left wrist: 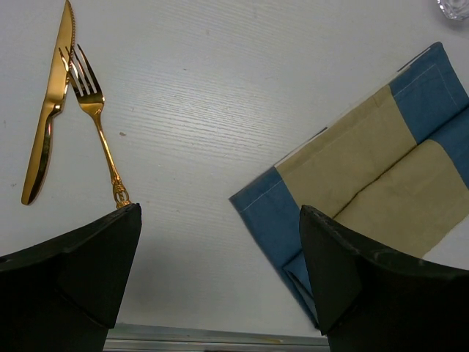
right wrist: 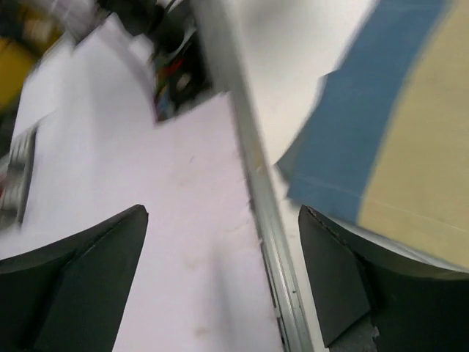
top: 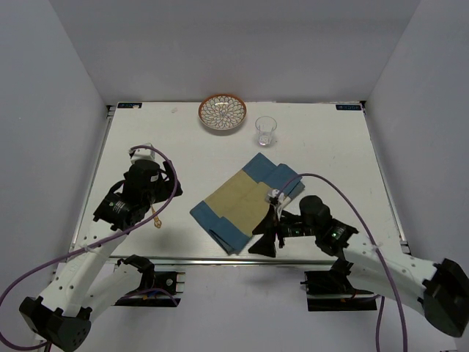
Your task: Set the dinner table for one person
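The right gripper turns and moves down onto the mat's blue near corner next, since that corner lies below it and to its left in the top view.
The dinner table is a white tabletop with metal rails. A blue-and-tan placemat lies on it at an angle near the front, doubled over along a fold. A gold fork and a gold knife lie side by side left of the placemat; only the fork shows from above. My left gripper hangs open over bare table between the fork's handle and the placemat's near corner. My right gripper is open and empty at the placemat's near edge, over the front rail.
An orange-rimmed patterned plate and a clear glass stand at the table's far edge. The metal front rail runs just under the right fingers, with floor beyond it. Grey walls close in the left, right and back sides.
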Available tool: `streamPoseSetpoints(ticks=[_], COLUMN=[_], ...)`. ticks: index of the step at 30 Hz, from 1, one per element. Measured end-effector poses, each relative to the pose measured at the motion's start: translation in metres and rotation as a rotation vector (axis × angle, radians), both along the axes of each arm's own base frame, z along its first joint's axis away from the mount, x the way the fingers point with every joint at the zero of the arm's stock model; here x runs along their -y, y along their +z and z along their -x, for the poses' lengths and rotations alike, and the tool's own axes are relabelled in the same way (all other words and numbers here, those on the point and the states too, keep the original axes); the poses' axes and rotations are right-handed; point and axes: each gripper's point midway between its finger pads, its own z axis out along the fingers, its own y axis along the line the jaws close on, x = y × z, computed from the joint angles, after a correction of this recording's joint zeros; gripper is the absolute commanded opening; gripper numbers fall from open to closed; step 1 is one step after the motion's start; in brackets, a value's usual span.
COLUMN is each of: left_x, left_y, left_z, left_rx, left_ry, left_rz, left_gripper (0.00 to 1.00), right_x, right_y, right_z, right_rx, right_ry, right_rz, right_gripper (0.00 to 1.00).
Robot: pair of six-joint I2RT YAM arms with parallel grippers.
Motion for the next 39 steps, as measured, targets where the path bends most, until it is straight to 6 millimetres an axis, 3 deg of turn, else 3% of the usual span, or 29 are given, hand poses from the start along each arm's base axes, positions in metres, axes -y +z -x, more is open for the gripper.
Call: streamPoseSetpoints(ticks=[5,9,12,16,19,23,26,32,39], left_x=[-0.005,-0.008,-0.001,0.009,0.012,0.014,0.015,0.016,0.019], left_y=[0.0,-0.006,-0.015,-0.041,-0.06,-0.067,-0.069,-0.067,-0.063], left_z=[0.001,0.007,0.008,0.01,0.015,0.018,0.019,0.024,0.027], left_rx=[-0.001,-0.04,-0.08,-0.16,-0.221,-0.241,-0.239,-0.224,-0.207], left_ry=[0.042,0.099,0.117,0.128,0.137,0.145,0.145,0.13,0.112], left_rz=[0.001,0.025,0.068,0.109,0.112,0.129,0.141,0.171,0.193], left_gripper=[0.98,0.98,0.98,0.98,0.98,0.98,0.98,0.98,0.98], right_x=[0.018,0.032,0.031,0.016,0.002,-0.013,-0.022,-0.032,-0.036], right_y=[0.017,-0.009,-0.044,-0.081,-0.085,-0.086,-0.089,-0.099,-0.099], right_z=[-0.038,-0.058,-0.051,-0.021,-0.003,0.009,0.007,-0.002,-0.013], right_rx=[-0.085,-0.294,-0.463,-0.611,-0.649,-0.692,-0.727,-0.765,-0.759], right_ry=[-0.4,-0.657,-0.726,-0.695,-0.666,-0.67,-0.709,-0.794,-0.86], right_rz=[-0.032,0.028,0.125,0.249,0.257,0.238,0.212,0.136,0.073], right_gripper=[0.89,0.89,0.89,0.89,0.89,0.84,0.77,0.49,0.46])
